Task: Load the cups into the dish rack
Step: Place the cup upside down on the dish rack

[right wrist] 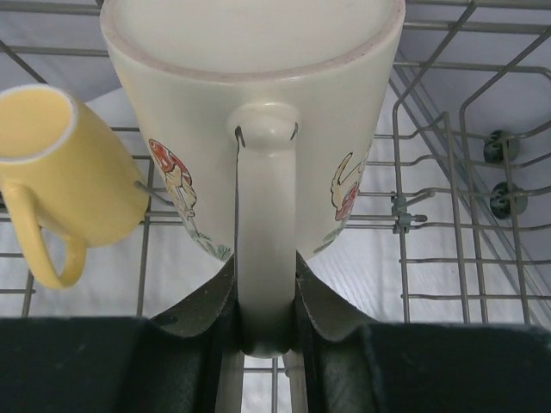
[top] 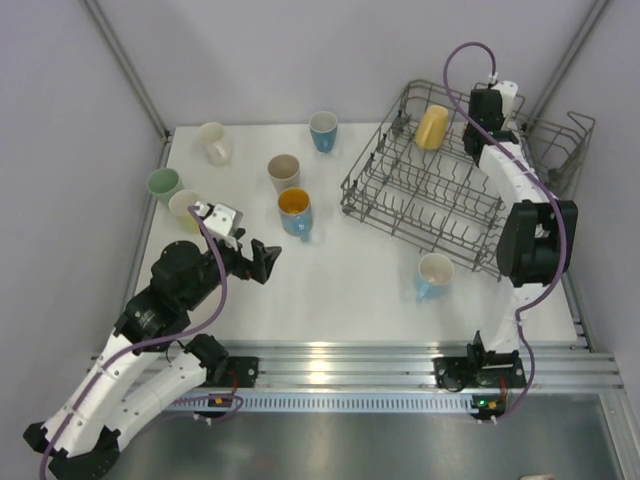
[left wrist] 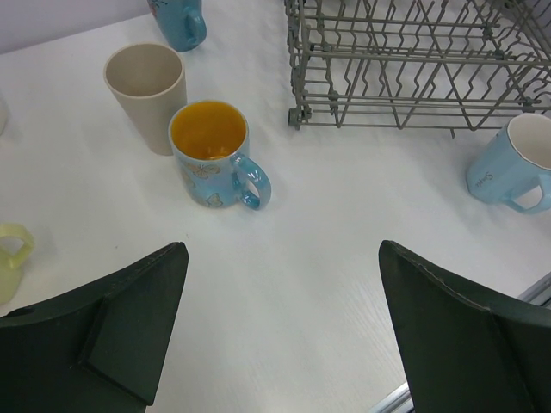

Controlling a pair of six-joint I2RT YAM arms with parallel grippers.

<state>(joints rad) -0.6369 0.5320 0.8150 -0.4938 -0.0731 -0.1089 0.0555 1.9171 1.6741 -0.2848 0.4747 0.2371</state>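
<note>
The right gripper brings the cream mug down onto the bare wires (right wrist: 357,221) beside the yellow mug next and releases the handle, since those wires stand empty.
My right gripper (right wrist: 265,292) is shut on the handle of a cream mug (right wrist: 258,86) with painted figures, held over the far end of the dish rack (right wrist: 448,215). From above, this gripper (top: 490,105) and the mug (top: 508,93) are at the grey wire dish rack's (top: 400,210) back edge. A yellow mug (top: 432,127) (right wrist: 60,172) lies tilted on the tines beside it. My left gripper (top: 262,262) (left wrist: 284,318) stands open above bare table, with a blue mug with an orange inside (top: 294,212) (left wrist: 211,155) just ahead of it.
On the table stand a beige tumbler (top: 284,172) (left wrist: 146,95), a blue mug (top: 323,130), another cream mug (top: 214,142), a mint cup (top: 163,184) and a pale yellow mug (top: 185,208). A light blue mug (top: 434,274) (left wrist: 516,163) sits by the rack's near corner.
</note>
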